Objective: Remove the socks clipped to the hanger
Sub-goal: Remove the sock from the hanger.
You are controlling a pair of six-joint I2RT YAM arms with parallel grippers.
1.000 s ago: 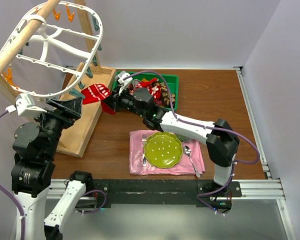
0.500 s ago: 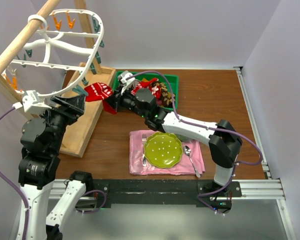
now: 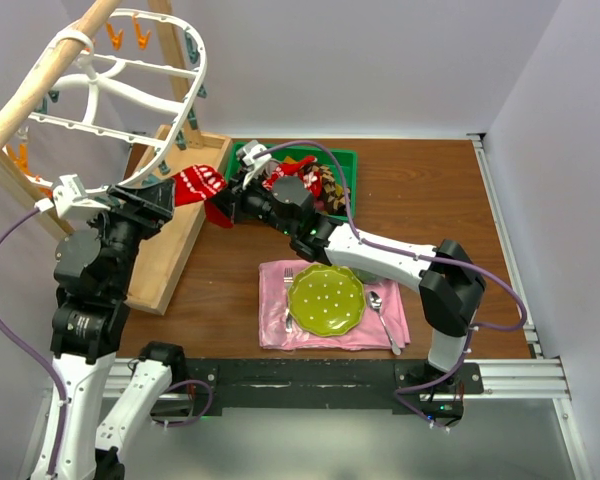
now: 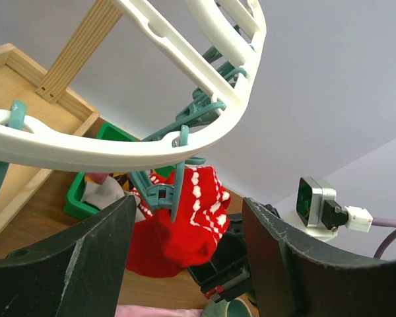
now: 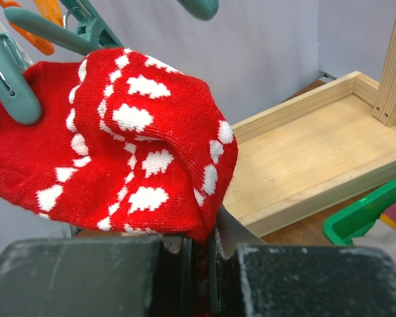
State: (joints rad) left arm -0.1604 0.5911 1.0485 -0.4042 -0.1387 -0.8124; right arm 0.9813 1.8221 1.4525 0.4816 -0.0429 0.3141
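Other socks are in the green bin (image 5: 381,223). My right gripper needs to move away from the teal clip next and lower the sock into that bin to release it.
The white oval hanger (image 3: 130,90) hangs tilted from a wooden pole; its rim crosses the left wrist view (image 4: 185,142). A red-and-white sock (image 3: 198,183) hangs from a teal clip (image 4: 160,191) at the hanger's low end. My right gripper (image 3: 220,208) is shut on the sock's lower edge (image 5: 119,145), the fabric pinched between its jaws (image 5: 201,264). My left gripper (image 3: 155,198) is open and empty just under the rim, its fingers either side of the clip and sock (image 4: 188,218). Other socks (image 3: 320,185) lie in the green bin.
The wooden rack's base tray (image 3: 170,250) sits at the left, and its pole (image 3: 40,90) carries the hanger. The green bin (image 3: 345,160) stands at the back. A pink napkin (image 3: 280,330) with a green plate (image 3: 325,300), fork and spoon lies in front.
My left arm has moved right, up to the hanger's low end. The hanger has swung a little. The right gripper still holds the sock, now slightly to the right.
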